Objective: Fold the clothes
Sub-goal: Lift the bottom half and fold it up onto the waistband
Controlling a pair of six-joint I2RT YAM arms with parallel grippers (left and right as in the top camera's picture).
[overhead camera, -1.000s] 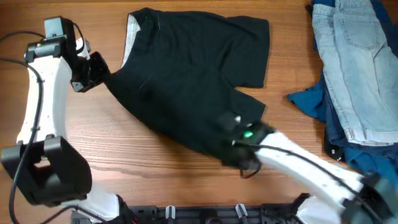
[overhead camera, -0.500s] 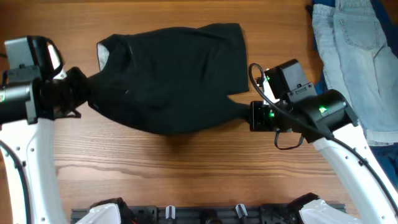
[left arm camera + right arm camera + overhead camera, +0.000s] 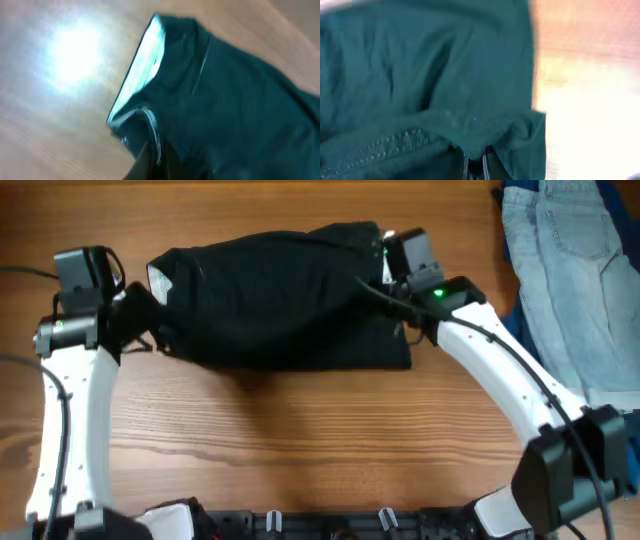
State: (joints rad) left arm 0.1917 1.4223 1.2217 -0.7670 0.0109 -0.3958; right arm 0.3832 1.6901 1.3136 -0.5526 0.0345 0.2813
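The held edge will go outward next in my left gripper, which will let go of it over the dark garment's far corner (image 3: pixel 172 262) (image 3: pixel 176 25). That corner is outward of the gripper and still uncovered.
A pair of black shorts (image 3: pixel 280 300) lies folded over on the wooden table, its pale inner waistband at the left end. My left gripper (image 3: pixel 150 330) is shut on the shorts' left edge; the left wrist view shows the fabric (image 3: pixel 220 100) pinched between the fingers (image 3: pixel 156 159). My right gripper (image 3: pixel 390 270) is shut on the shorts' right edge near the top; the right wrist view shows a fold of dark cloth (image 3: pixel 420 75) clamped between the fingertips (image 3: pixel 475 162).
A pile of light blue jeans and darker blue clothes (image 3: pixel 570 290) lies at the table's right side. Bare wooden table (image 3: pixel 300 440) lies in front of the shorts. A black rail (image 3: pixel 330 525) runs along the front edge.
The right gripper carried the shorts' near edge back across the garment, folding it. The right gripper moved from front right to the shorts' far right corner; the left one shifted a little right.
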